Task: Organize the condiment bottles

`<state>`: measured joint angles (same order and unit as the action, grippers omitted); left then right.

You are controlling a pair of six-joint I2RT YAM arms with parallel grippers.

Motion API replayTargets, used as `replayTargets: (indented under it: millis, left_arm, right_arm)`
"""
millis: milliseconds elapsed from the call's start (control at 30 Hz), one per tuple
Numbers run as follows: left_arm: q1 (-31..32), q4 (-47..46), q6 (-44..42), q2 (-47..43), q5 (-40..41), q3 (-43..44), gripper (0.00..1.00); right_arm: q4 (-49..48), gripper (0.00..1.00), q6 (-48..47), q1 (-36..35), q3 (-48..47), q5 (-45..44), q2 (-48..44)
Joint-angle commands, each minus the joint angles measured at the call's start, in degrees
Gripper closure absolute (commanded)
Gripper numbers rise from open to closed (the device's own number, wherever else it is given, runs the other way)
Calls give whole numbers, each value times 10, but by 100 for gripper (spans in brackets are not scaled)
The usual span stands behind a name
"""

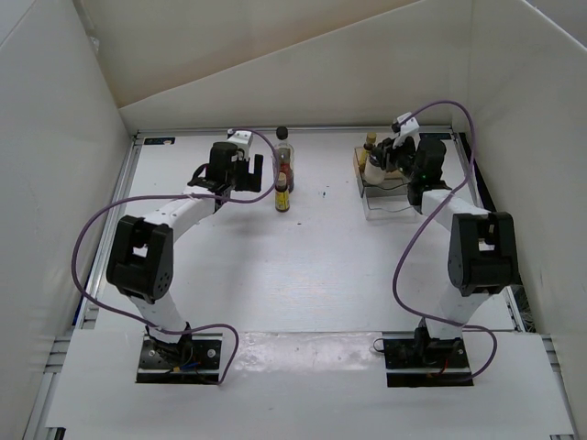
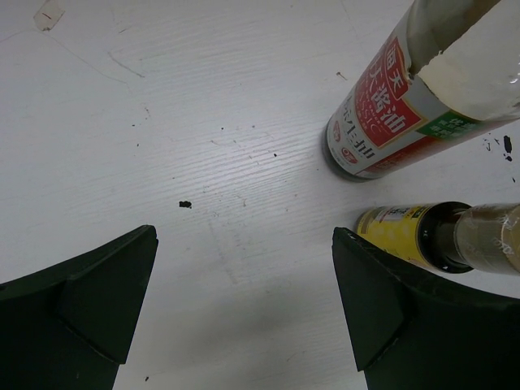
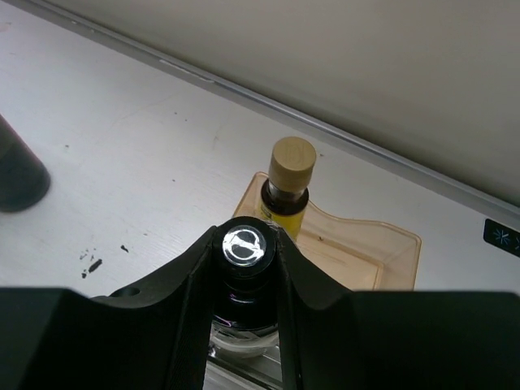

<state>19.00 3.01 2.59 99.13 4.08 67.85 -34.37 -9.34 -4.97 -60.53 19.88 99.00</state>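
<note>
My right gripper should next lower the squat whitish bottle into the clear box [image 1: 385, 194], in front of the yellow bottle. The yellow bottle already takes the tan back section.
The tall clear bottle [image 1: 284, 154] with black cap and reddish contents stands at the back centre, with a small yellow bottle [image 1: 282, 194] just in front of it. My left gripper [image 1: 240, 174] is open and empty to their left. In the left wrist view it [image 2: 244, 301] hovers over bare table, with the tall bottle [image 2: 382, 106] and the yellow bottle [image 2: 406, 231] to its right. My right gripper [image 1: 393, 158] is shut on the black cap of the squat whitish bottle [image 1: 375, 168], which shows in the right wrist view [image 3: 244, 245], at the clear box [image 1: 385, 194]. The second yellow bottle [image 3: 288, 183] stands inside the box.
The clear plastic box with tan backing [image 3: 366, 252] sits at the back right, near the table's metal back rail [image 1: 321, 130]. White walls close in the table on the left, back and right. A dark blurred object [image 3: 16, 175] shows at the left edge of the right wrist view.
</note>
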Motion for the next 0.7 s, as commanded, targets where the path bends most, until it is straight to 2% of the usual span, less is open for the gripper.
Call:
replayTargets:
  millis: [0,667]
  left_arm:
    - [2,2,0,2,1,23,0]
    - [4,6,-2,16,1,33,0]
  right_arm:
    - [-52,100,3,10,-37,7,4]
    - [-116,100,17,8,-1,7,63]
